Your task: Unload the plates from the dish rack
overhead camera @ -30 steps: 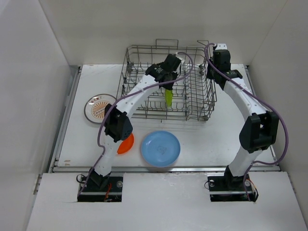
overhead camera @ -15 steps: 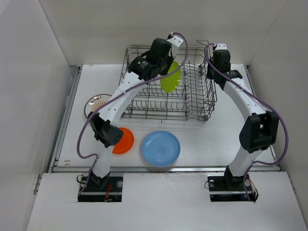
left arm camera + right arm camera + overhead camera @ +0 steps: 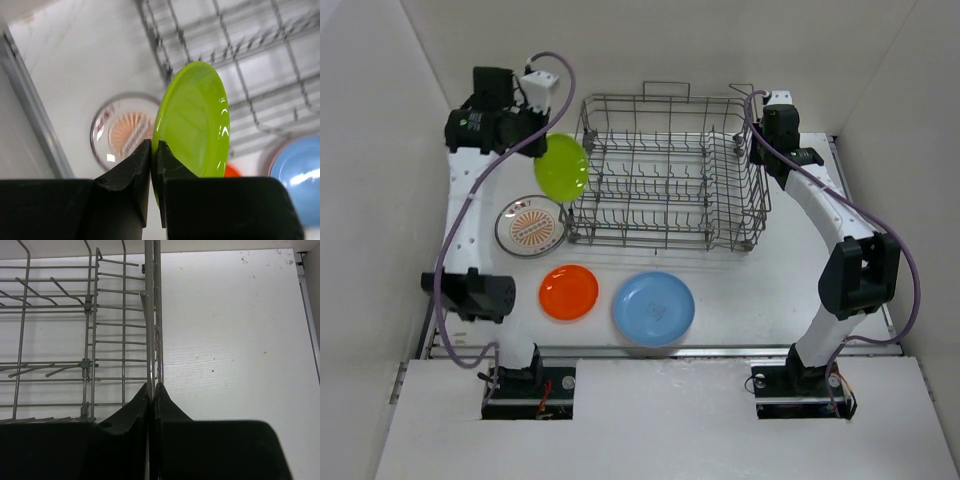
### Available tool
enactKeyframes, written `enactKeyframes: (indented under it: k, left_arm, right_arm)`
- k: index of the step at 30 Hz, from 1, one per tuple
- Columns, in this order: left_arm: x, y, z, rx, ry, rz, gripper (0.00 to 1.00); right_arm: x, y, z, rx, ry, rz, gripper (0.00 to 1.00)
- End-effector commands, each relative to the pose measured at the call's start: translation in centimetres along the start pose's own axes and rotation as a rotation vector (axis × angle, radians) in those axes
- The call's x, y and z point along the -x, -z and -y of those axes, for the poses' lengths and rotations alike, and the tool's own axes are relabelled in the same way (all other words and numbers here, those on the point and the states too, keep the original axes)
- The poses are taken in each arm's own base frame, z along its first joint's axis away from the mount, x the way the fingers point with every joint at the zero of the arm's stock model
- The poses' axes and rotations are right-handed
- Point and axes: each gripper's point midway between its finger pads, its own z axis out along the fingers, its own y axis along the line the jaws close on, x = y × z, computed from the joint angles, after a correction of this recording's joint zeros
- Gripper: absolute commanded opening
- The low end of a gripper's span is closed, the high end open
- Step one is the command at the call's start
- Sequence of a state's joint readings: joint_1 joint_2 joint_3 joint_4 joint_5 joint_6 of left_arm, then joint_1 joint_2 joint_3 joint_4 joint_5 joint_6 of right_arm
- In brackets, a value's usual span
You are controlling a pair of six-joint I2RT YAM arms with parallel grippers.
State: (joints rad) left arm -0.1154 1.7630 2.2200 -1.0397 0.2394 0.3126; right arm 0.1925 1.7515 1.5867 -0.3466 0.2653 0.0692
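Note:
My left gripper will next move back and down over the orange plate (image 3: 569, 292) to let go of the lime green plate (image 3: 561, 168), since the orange one lies flat and empty on the tabletop.
My left gripper (image 3: 535, 150) is shut on the rim of the lime green plate (image 3: 561, 168) and holds it tilted in the air left of the dish rack (image 3: 665, 170), above the sunburst plate (image 3: 530, 225). In the left wrist view the gripper (image 3: 154, 150) pinches the green plate (image 3: 195, 120) over the sunburst plate (image 3: 122, 130). The orange plate (image 3: 569, 292) and the blue plate (image 3: 654, 308) lie flat on the table in front of the rack. My right gripper (image 3: 757, 148) is shut on the rack's right wall wire (image 3: 152, 315). I see no plates in the rack.
White walls enclose the table on the left, back and right. A metal rail (image 3: 460, 230) runs along the table's left edge. The rack's tall handle (image 3: 666, 90) rises at the back.
My left arm has lifted the green plate out of the rack and swung it left, past the rack's left wall, to above the sunburst plate. The right arm has not moved.

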Motion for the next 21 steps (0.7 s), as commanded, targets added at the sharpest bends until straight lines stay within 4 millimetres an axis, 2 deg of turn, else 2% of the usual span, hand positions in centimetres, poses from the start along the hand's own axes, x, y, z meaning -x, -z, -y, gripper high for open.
enactKeyframes:
  k: [1, 2, 3, 5, 6, 7, 11, 13, 14, 15, 18, 21]
  left_arm:
    - [-6.0, 3.9, 1.4, -0.120, -0.111, -0.104, 0.00]
    - [-7.6, 4.1, 1.2, -0.138, -0.091, -0.135, 0.00]
    - [-10.4, 3.6, 1.2, -0.186, -0.104, -0.200, 0.00]
    - [-13.2, 4.6, 1.3, -0.255, -0.115, -0.230, 0.00]
    - [-14.5, 4.6, 1.4, -0.274, -0.128, -0.262, 0.00]
    - [-17.0, 4.3, 1.7, -0.301, -0.154, -0.327, 0.00]
    - [-22.0, 2.6, 1.9, -0.333, -0.171, -0.448, 0.00]
    - [-23.0, 1.1, 1.2, -0.302, -0.173, -0.452, 0.00]
    - [-24.2, 0.7, 1.6, -0.316, -0.162, -0.474, 0.00]
    - [-24.9, 0.0, 1.6, -0.330, -0.152, -0.496, 0.00]
    - [-25.8, -1.6, 2.2, -0.375, -0.100, -0.507, 0.00]
    - [-25.5, -2.6, 2.9, -0.398, -0.034, -0.481, 0.00]
  right_arm:
    - [-1.0, -1.2, -1.3, 0.039, 0.024, 0.009, 0.00]
    - [-0.6, -0.9, -1.2, 0.039, 0.022, 0.018, 0.00]
    - [-0.6, -0.9, -1.4, 0.051, 0.022, 0.017, 0.00]
    - [-0.2, -0.5, -1.4, 0.052, 0.019, 0.027, 0.00]
    - [-0.7, -0.6, -1.3, 0.052, 0.022, 0.017, 0.00]
    - [-0.4, -0.3, -1.3, 0.052, 0.020, 0.026, 0.00]
    - [-0.9, -0.4, -1.4, 0.061, 0.023, 0.015, 0.00]
    - [-0.9, -0.4, -1.4, 0.061, 0.023, 0.015, 0.00]
    - [-0.5, 0.0, -1.4, 0.061, 0.020, 0.025, 0.00]
    - [-0.9, -0.1, -1.3, 0.061, 0.022, 0.016, 0.00]
    - [-0.5, 0.2, -1.3, 0.061, 0.020, 0.025, 0.00]
    - [-0.5, 0.2, -1.1, 0.052, 0.020, 0.026, 0.00]
